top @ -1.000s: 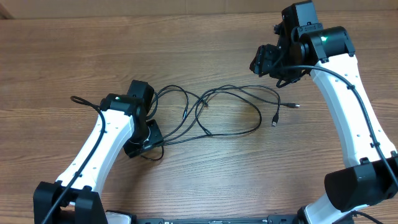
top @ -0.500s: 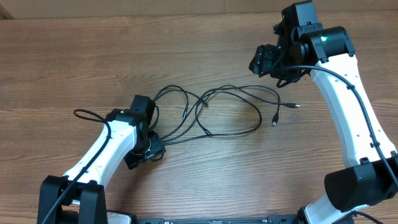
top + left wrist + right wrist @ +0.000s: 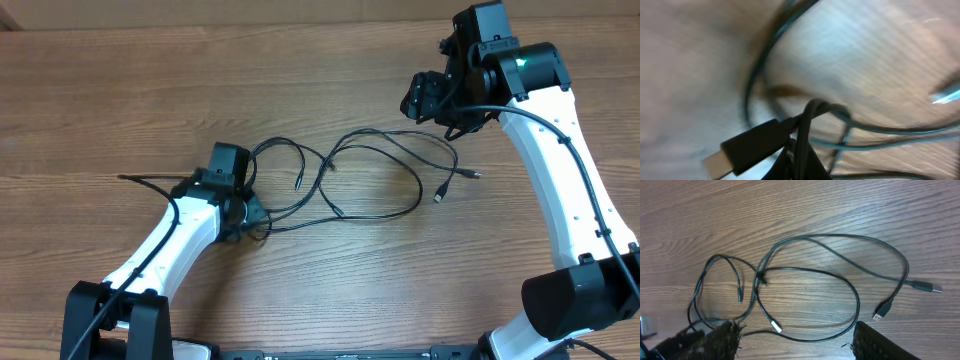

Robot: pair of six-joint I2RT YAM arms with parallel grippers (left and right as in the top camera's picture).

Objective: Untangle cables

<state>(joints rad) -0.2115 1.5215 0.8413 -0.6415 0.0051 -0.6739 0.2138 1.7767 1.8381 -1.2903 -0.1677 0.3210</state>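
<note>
I need to raise the pinched piece of cable in my left gripper off the crossing cables next. I should then carry it a little outward and release it while still high above the table, because the cable loops' far bend [image 3: 279, 139] lies outward.
Thin black cables [image 3: 372, 172] lie in tangled loops mid-table, two plug ends [image 3: 441, 195] at the right, one pointing right, one to the front. My left gripper [image 3: 252, 220] sits at the loops' left end, shut on a cable. The blurred left wrist view shows a cable strand [image 3: 805, 125] pinched between the closed jaws of the left gripper [image 3: 800, 162], with a metal-tipped black plug [image 3: 747, 146] beside them. My right gripper [image 3: 424, 97] hangs open above the table behind the cables' right end. In its own view the right gripper [image 3: 797, 342] frames the cables [image 3: 810, 270]; its fingers [image 3: 715, 340] touch nothing.
The wooden table [image 3: 120, 90] carries nothing but the cables and arms. A thick black arm wire [image 3: 140, 180] sticks out left of the left arm. USB plugs [image 3: 882, 312] lie near the right gripper's right finger.
My left gripper has closed on a cable at the tangle's left end and shifted slightly back and right, tugging the nearby loops. The right arm has stayed put.
</note>
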